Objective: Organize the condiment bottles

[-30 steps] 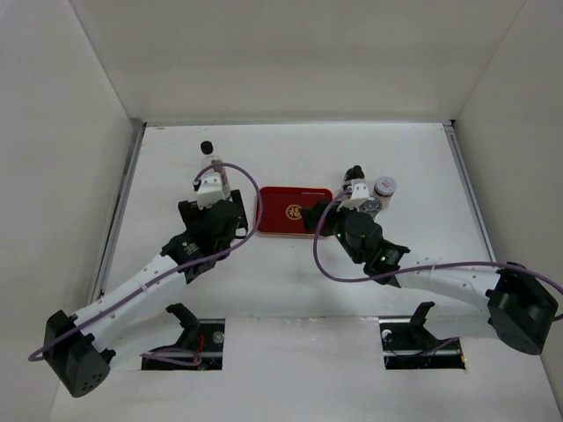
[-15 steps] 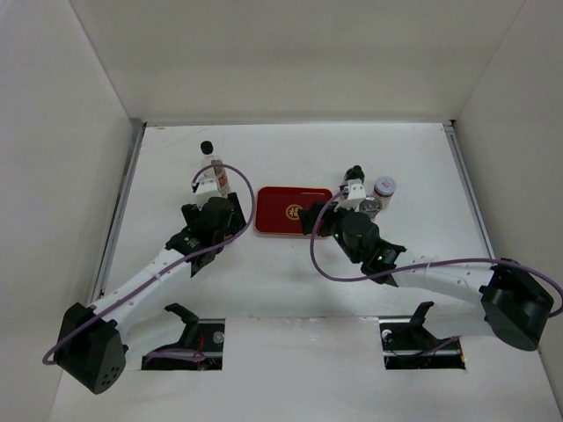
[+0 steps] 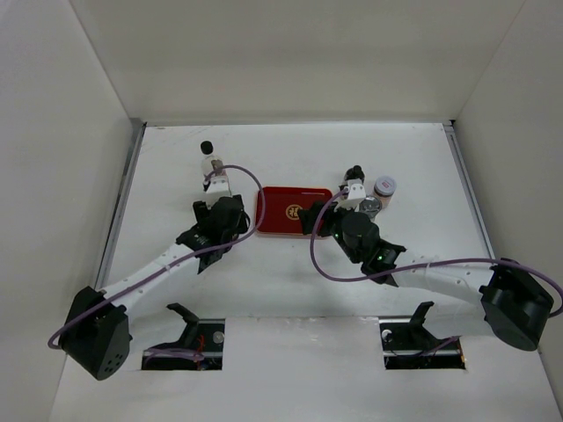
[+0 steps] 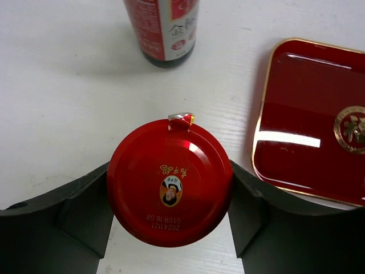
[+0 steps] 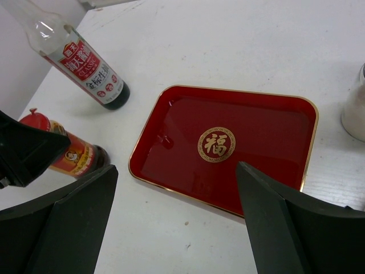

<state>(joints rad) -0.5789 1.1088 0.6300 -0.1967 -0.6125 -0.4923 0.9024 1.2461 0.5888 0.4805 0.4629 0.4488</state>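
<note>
Since the tray (image 3: 281, 200) is empty, my left gripper needs to lift the jar, shift right in the top view and bring it down onto the tray's corner by the tall bottle.
The red-capped jar (image 4: 169, 182) sits between my left gripper's (image 4: 169, 197) jaws, which press on both sides of its lid. It stands just left of the red tray (image 4: 302, 125), with the tall slim bottle (image 4: 162, 28) beyond it. The right wrist view shows the jar (image 5: 71, 153), the tall bottle (image 5: 80, 65) and the tray (image 5: 256, 114). My right gripper (image 5: 177, 211) is wide open and empty over the tray's near edge. In the top view, the black-capped bottle (image 3: 354, 171), the silver-lidded jar (image 3: 370, 206) and the pale-lidded jar (image 3: 384, 186) stand right of the tray (image 3: 281, 200).
White walls enclose the table on the left, far and right sides. A metal rail runs along the left edge (image 3: 123, 202). A clear jar body (image 5: 356, 105) shows at the right edge of the right wrist view.
My left gripper has shifted right, toward the tray. The right arm has barely moved.
</note>
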